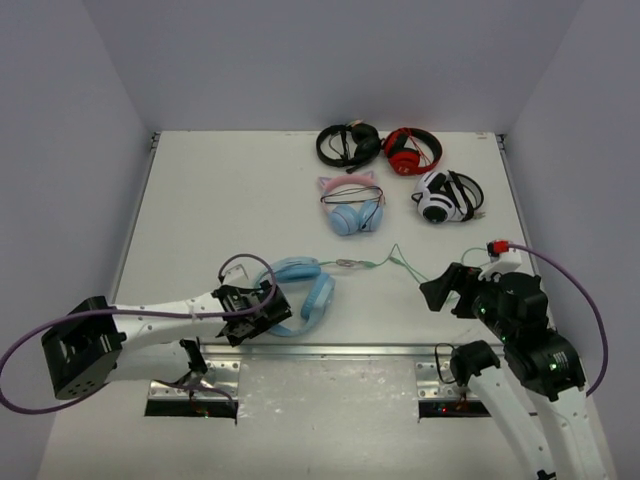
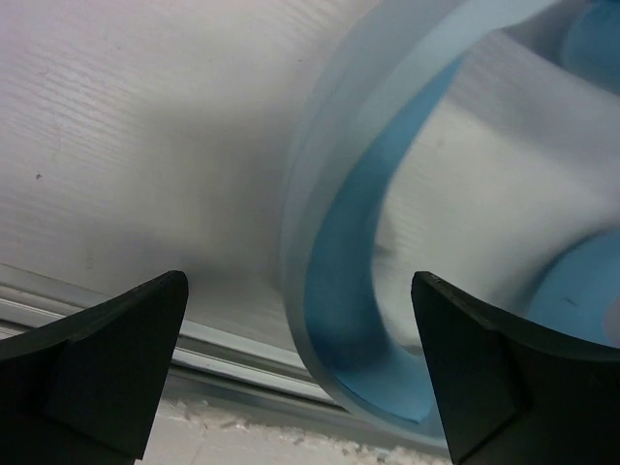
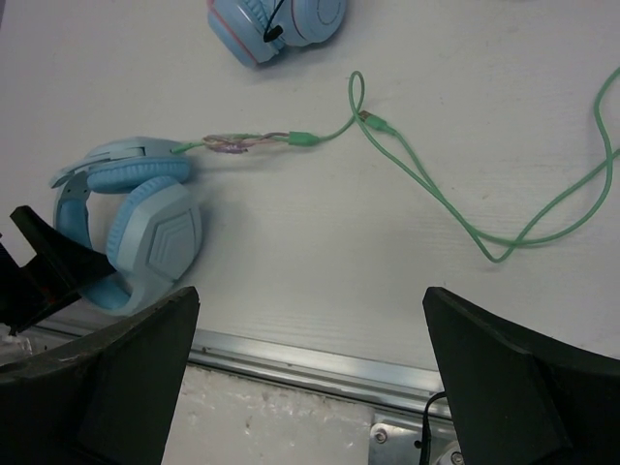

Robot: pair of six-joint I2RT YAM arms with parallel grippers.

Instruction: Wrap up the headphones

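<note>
I will keep my left gripper almost in place and close both fingers together onto the headband's curved middle, as the blue headband already stands between them.
The light blue headphones lie near the table's front edge, left of centre. Their thin green cable runs right across the table in loose loops. My left gripper is open at the headband. In the left wrist view the blue headband sits between its spread fingers, nearer the right one, and the left gripper is not closed on it. My right gripper is open and empty above the front edge. In its view the right gripper has the headphones at left and the cable ahead.
A pink-and-blue cat-ear pair, a white-and-black pair, a black pair and a red pair lie at the back right. A metal rail edges the table front. Grey walls enclose three sides.
</note>
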